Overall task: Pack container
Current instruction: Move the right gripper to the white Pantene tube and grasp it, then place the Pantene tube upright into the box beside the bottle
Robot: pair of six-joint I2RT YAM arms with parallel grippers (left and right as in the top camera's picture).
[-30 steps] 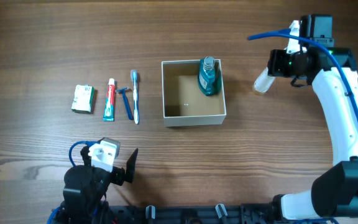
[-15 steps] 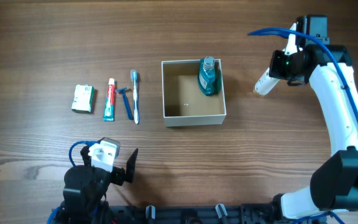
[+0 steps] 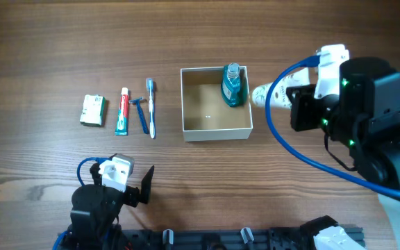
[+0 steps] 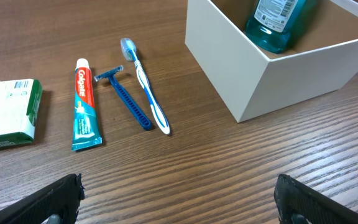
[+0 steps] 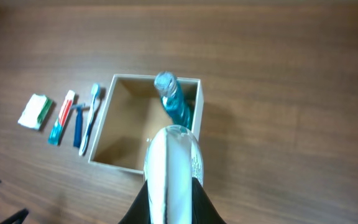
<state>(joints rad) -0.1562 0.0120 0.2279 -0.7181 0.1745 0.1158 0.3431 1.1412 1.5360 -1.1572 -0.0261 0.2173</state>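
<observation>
The container's near corner beside the teal bottle (image 3: 233, 86) is empty. My right gripper should move toward the container (image 3: 217, 132) next, then lower the tube into that corner.
The container (image 3: 217, 132) is a square white-walled box with a tan inside, at the table's middle. A teal mouthwash bottle (image 3: 233, 86) stands in its far right corner. My right gripper (image 3: 290, 103) is raised high just right of the box and is shut on a white tube (image 3: 266, 96) whose tip points at the box's right wall. In the right wrist view the tube (image 5: 173, 168) sits between the black fingers of the gripper (image 5: 169, 205), above the container (image 5: 104, 118). My left gripper (image 4: 179, 202) stands open over bare wood near the front edge.
Left of the box lie a toothbrush (image 3: 151, 107), a blue razor (image 3: 142, 114), a toothpaste tube (image 3: 122, 111) and a green-and-white soap packet (image 3: 92, 110) in a row. The right arm's blue cable (image 3: 283, 142) loops over the table right of the box.
The right gripper shut on the white tube, lifted it off the table at the right and carried it left and upward to the box's right side. The left arm stayed still.
</observation>
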